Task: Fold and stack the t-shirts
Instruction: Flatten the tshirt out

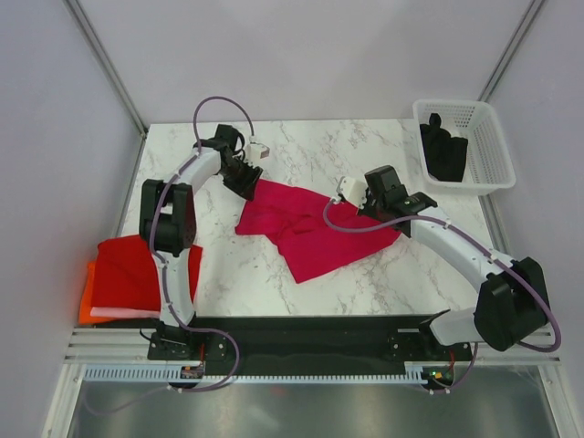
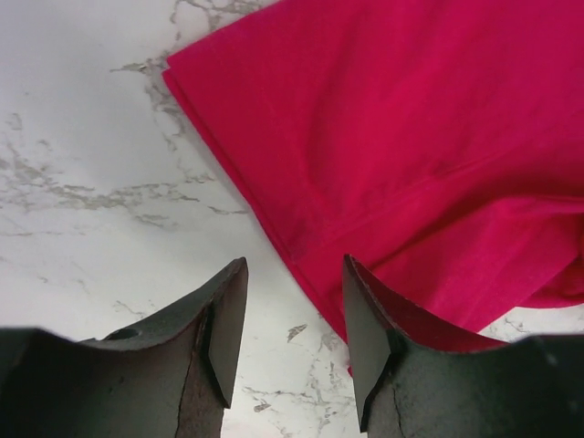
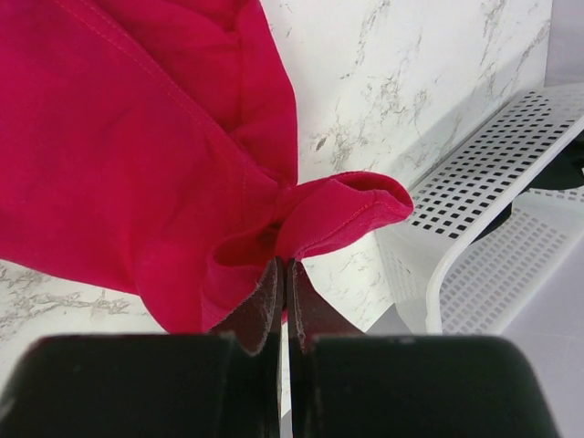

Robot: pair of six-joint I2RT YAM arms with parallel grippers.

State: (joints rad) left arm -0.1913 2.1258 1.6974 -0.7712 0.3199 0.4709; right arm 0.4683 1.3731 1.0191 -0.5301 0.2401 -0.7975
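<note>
The shirt lies crumpled, so my right gripper needs to lift the pinched hem outward next, then lower it partway and release it above the marble (image 1: pixel 363 167) (image 3: pixel 351 128) beside the basket.
A raspberry-crimson t-shirt (image 1: pixel 310 228) lies crumpled and partly spread on the marble table (image 1: pixel 319 146) mid-scene. My left gripper (image 1: pixel 248 185) hovers at the shirt's far-left corner. In the left wrist view it is open (image 2: pixel 294 274): one finger (image 2: pixel 370 347) is over the cloth (image 2: pixel 411 137) and the other over bare marble, with the shirt's edge running between them. My right gripper (image 1: pixel 367 203) is at the shirt's far-right side, shut (image 3: pixel 285 265) on a pinched fold of its hem (image 3: pixel 338 210). A folded red t-shirt (image 1: pixel 137 269) rests on an orange one (image 1: pixel 87 306) at the table's left edge.
A white lattice basket (image 1: pixel 497 155) with a black item (image 1: pixel 444 146) inside stands at the back right, close beside the right gripper in its wrist view (image 3: pixel 484 228). Grey walls enclose the table on three sides.
</note>
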